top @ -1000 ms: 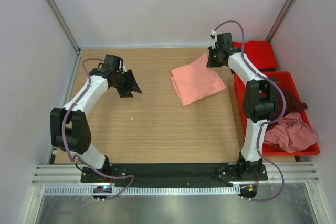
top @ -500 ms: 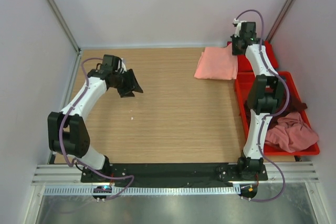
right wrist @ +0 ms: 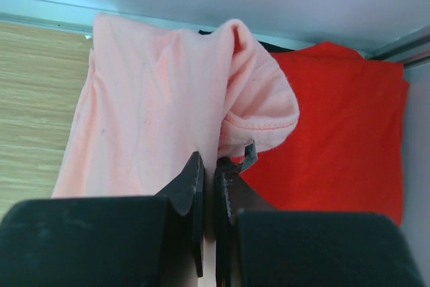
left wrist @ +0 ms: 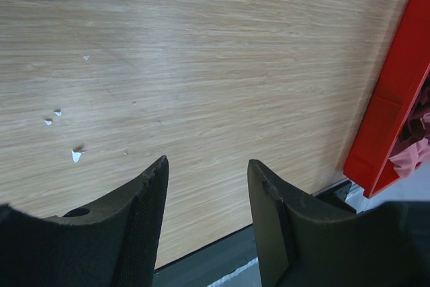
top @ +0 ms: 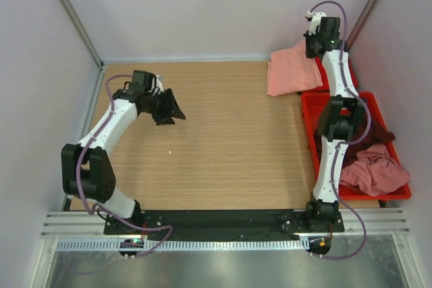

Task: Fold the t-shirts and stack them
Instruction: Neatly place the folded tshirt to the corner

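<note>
The red t-shirt is partly bare. I need to move my right gripper to the right in the top view, over the red t-shirt's far corner by the wall, and let go.
My right gripper (top: 316, 44) (right wrist: 209, 160) is shut on the edge of the salmon-pink t-shirt (top: 290, 69) (right wrist: 148, 112), at the back right corner. The folded shirt hangs from the jaws, partly over the table's back edge and partly over the bright red folded t-shirt (top: 345, 75) (right wrist: 336, 132). A dusty pink t-shirt (top: 371, 170) and a dark maroon one (top: 379, 133) lie crumpled in the red bin (top: 307, 126). Over the left part of the table, my left gripper (top: 175, 109) (left wrist: 208, 162) is open with nothing between its fingers.
The red plastic bin (left wrist: 393, 99) stands along the table's right edge. Grey walls with metal posts close in the back and sides. A few small white specks (left wrist: 75, 156) lie on the wooden tabletop (top: 223, 146). A black base rail runs along the near edge.
My right gripper has carried the salmon-pink t-shirt from the right middle of the table back and to the right, over the bright red shirt. The left arm has barely moved.
</note>
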Robot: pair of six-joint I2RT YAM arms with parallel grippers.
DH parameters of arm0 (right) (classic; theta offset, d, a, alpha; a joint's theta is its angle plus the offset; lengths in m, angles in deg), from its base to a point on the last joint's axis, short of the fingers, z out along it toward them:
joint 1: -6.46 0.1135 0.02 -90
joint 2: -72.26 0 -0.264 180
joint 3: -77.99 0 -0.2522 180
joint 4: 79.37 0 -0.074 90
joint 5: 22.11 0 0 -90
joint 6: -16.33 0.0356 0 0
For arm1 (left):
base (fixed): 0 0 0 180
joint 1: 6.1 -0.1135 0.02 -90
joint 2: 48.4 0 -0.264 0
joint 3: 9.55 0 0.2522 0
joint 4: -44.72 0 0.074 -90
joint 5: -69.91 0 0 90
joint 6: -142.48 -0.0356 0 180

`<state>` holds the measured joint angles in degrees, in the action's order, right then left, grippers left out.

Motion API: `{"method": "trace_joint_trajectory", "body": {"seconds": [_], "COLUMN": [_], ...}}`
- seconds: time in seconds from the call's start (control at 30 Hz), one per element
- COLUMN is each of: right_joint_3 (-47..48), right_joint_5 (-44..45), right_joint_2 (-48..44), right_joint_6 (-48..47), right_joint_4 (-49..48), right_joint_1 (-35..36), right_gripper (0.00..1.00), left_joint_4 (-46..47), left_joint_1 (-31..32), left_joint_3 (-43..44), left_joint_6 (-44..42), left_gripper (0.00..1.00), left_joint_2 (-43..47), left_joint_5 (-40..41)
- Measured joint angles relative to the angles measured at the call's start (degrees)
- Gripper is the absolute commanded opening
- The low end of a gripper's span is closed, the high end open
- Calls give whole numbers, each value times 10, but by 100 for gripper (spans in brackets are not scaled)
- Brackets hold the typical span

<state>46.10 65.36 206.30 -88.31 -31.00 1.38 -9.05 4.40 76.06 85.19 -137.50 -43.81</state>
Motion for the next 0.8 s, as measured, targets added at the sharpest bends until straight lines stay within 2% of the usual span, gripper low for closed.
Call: {"method": "trace_joint_trajectory", "body": {"seconds": [0.17, 0.4, 0.6, 0.8], "right_joint_3": [39, 139, 163, 167], "right_joint_5": [-35, -81, -126, -136], "right_joint_2": [21, 70, 116, 192], "right_joint_6": [-16, -21, -10, 3], "right_joint_4": [31, 55, 1, -73], "right_joint_1": [-36, -108, -149, -157], "right_gripper": [1, 1, 1, 1], "left_joint_4": [1, 7, 14, 16], "left_joint_1": [0, 0, 0, 0], "left_joint_3": [0, -3, -6, -9], "left_joint_6": [0, 1, 3, 3], "left_gripper": [52, 52, 52, 52], "left_joint_2": [0, 0, 0, -2], "left_joint_5": [-8, -21, -39, -41]}}
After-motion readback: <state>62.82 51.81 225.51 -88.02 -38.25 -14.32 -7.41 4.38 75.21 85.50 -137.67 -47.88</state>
